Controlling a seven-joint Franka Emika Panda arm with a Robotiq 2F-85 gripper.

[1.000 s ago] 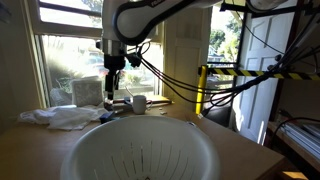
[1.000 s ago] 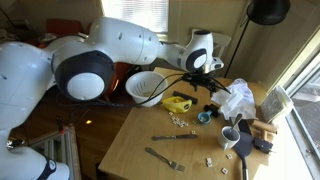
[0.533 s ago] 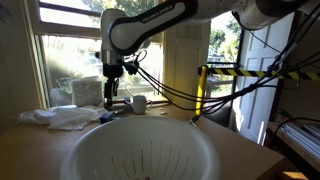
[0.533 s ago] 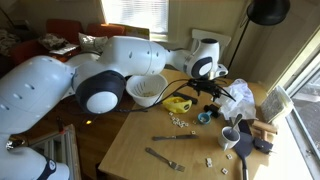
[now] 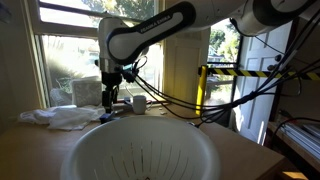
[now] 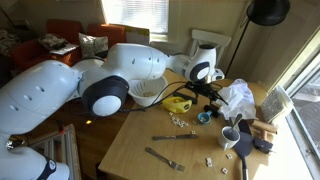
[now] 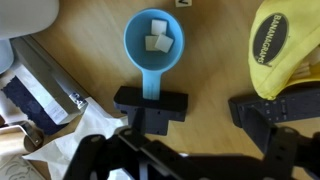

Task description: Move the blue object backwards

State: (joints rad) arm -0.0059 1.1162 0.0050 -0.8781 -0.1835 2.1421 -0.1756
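One finger of the gripper is over the scoop's handle end, so the gripper needs to move toward the top of the wrist view and go down to close on the scoop's banana-side rim (image 6: 199,117) (image 7: 182,43).
The blue object is a small blue scoop (image 7: 153,42) with a short handle, holding a few white cubes. It lies on the wooden table (image 7: 215,60). In the wrist view my gripper (image 7: 210,108) is open, its left finger over the scoop's handle end and its right finger beside a yellow banana-shaped toy (image 7: 287,48). In an exterior view the scoop (image 6: 205,116) lies just below my gripper (image 6: 207,100). In an exterior view my gripper (image 5: 109,106) hangs low behind a big white bowl; the scoop is hidden there.
A large white bowl (image 5: 140,150) fills the foreground; it also shows in an exterior view (image 6: 147,90). Crumpled white plastic (image 6: 238,98), a white mug (image 6: 231,137), a fork and scattered small cubes lie on the table. A window sill runs behind.
The arm has come down toward the table over the scoop. The scoop has not moved.
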